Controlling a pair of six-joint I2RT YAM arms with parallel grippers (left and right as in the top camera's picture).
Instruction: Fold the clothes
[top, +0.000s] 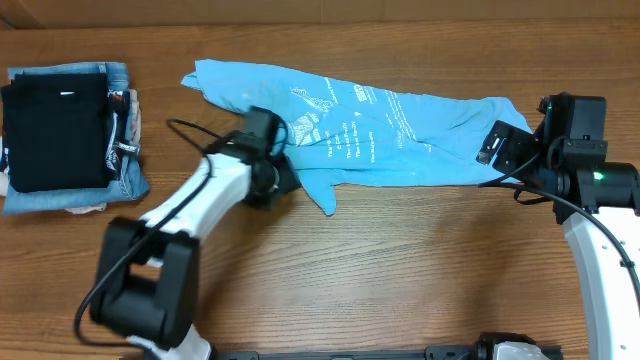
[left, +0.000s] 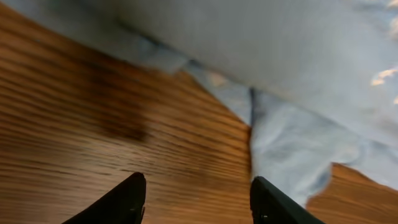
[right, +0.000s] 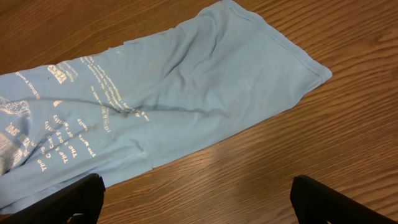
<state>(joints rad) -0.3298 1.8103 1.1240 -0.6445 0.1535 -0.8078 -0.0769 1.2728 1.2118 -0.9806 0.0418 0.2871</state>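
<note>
Next, my left gripper lowers and moves away from my base, onto the shirt's near edge beside the hanging flap.
The light sky-blue T-shirt lies stretched left to right across the far middle of the table, white lettering showing. My left gripper is open and empty at the shirt's near left edge, beside a hanging flap; its fingers hover over bare wood. My right gripper is open and empty at the shirt's right end, its fingers over wood just in front of the cloth.
A stack of folded garments, a black one on top of a denim-blue one, lies at the far left of the wooden table.
</note>
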